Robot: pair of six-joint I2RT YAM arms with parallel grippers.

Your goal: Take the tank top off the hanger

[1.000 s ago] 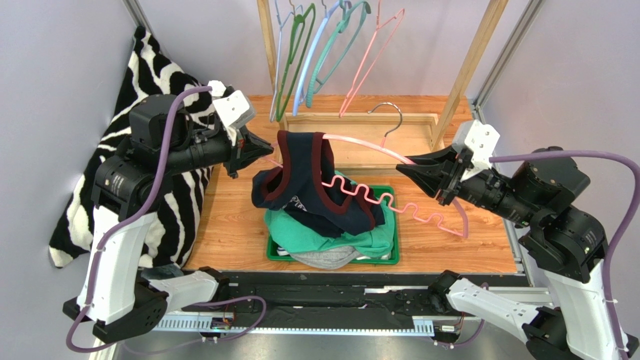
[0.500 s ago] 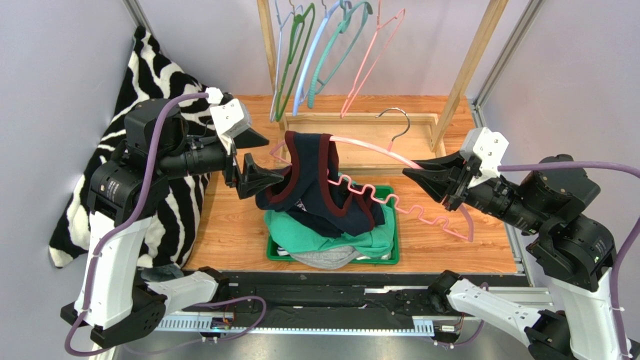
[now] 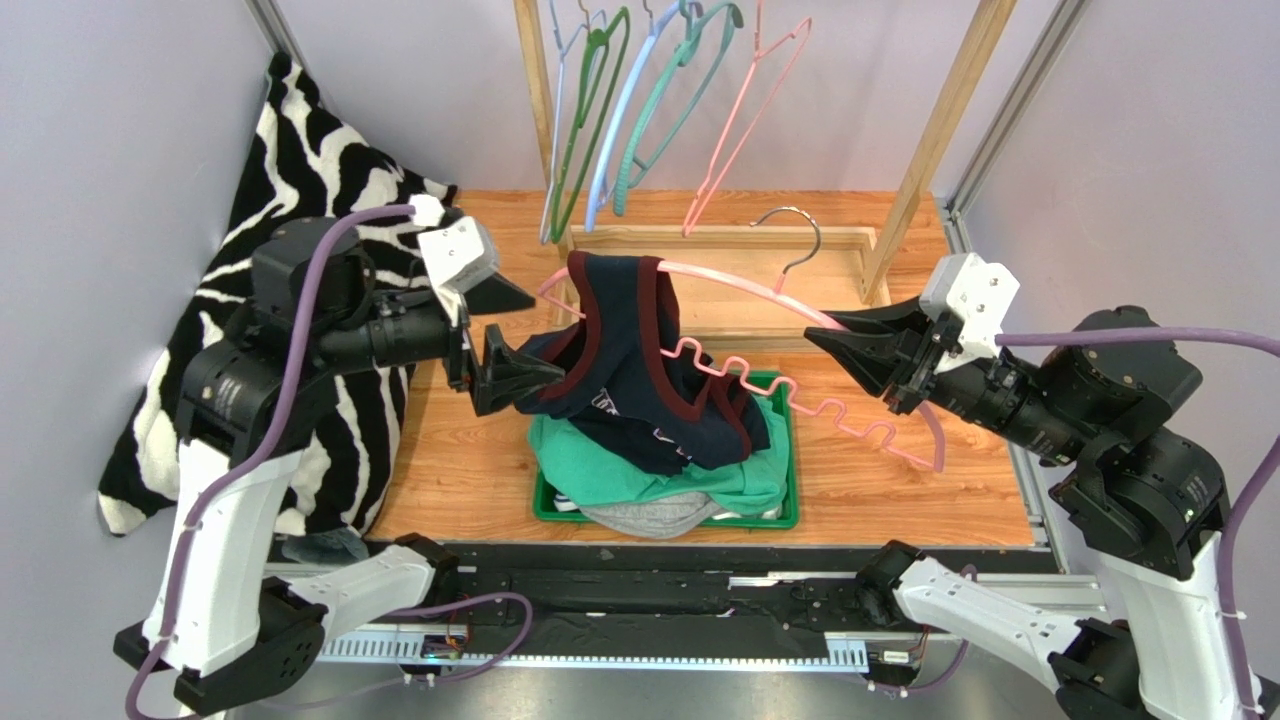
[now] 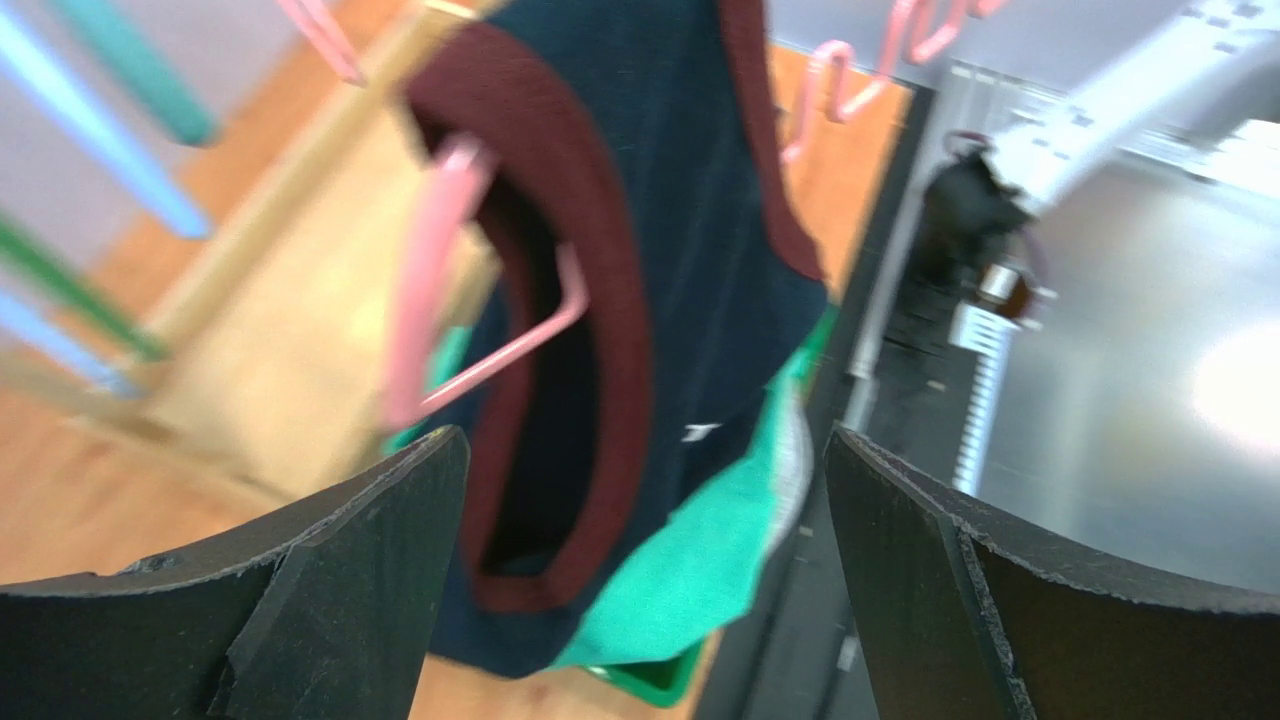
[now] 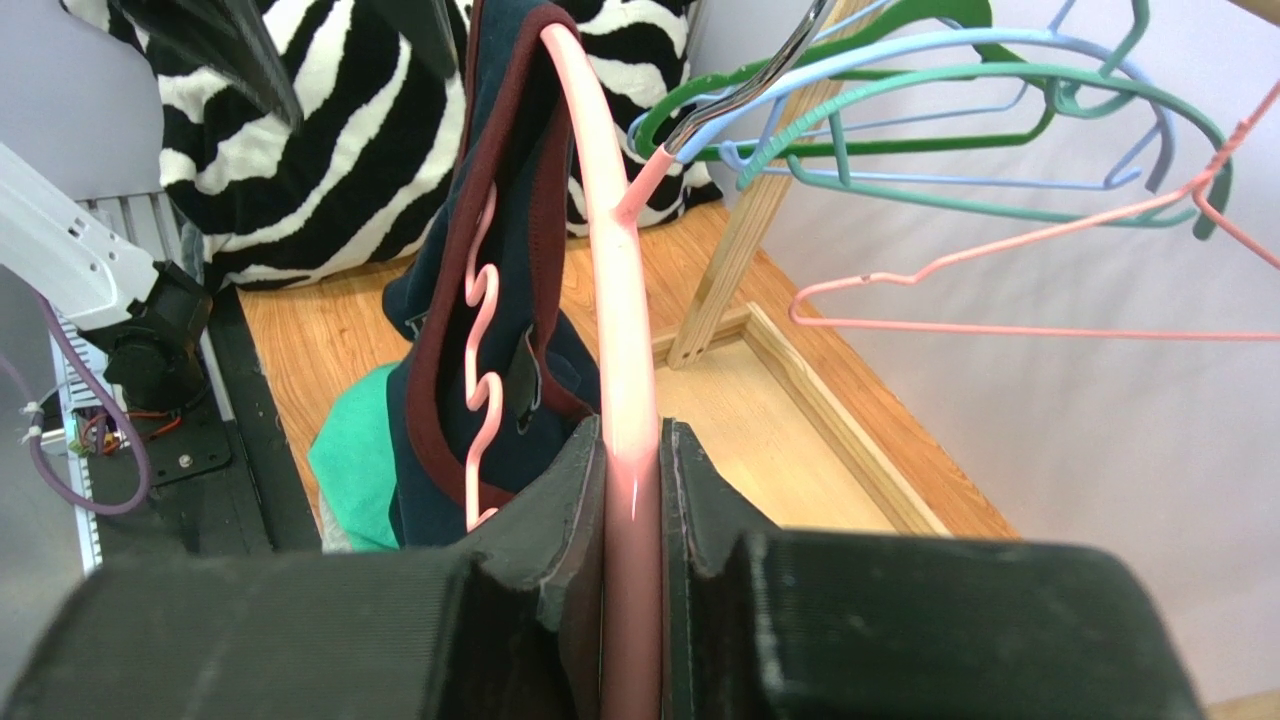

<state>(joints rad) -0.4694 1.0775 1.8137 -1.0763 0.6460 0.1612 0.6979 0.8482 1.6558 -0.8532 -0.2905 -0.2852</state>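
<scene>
Next, my left gripper slides toward the right in the top view onto the tank top's maroon trim [image 3: 588, 318] [image 4: 613, 278] by the hanger's end, because this trim faces the gripper's fingers.
A navy tank top [image 3: 631, 368] with maroon trim hangs over the left arm of a pink hanger [image 3: 736, 293], its lower part resting on the clothes pile. My right gripper [image 3: 824, 333] is shut on the hanger's right arm; in the right wrist view the pink bar [image 5: 601, 225] runs between the pressed jaws of that gripper [image 5: 631, 480], with the tank top [image 5: 451, 300] beyond. My left gripper [image 3: 529, 333] stands wide open just left of the tank top, holding nothing. In the left wrist view the tank top [image 4: 676, 255] and the hanger's end [image 4: 421, 285] lie ahead of this gripper [image 4: 646, 570].
A green bin [image 3: 792, 503] under the hanger holds a green garment [image 3: 706, 480] and a grey one. A zebra-print cushion [image 3: 316, 150] leans at the left. Several coloured hangers [image 3: 646, 90] hang from a wooden rack [image 3: 939, 135] at the back.
My left gripper opened from shut and let go at the hanger's left end, its fingers now spread beside the tank top. The right gripper lifted the hanger slightly.
</scene>
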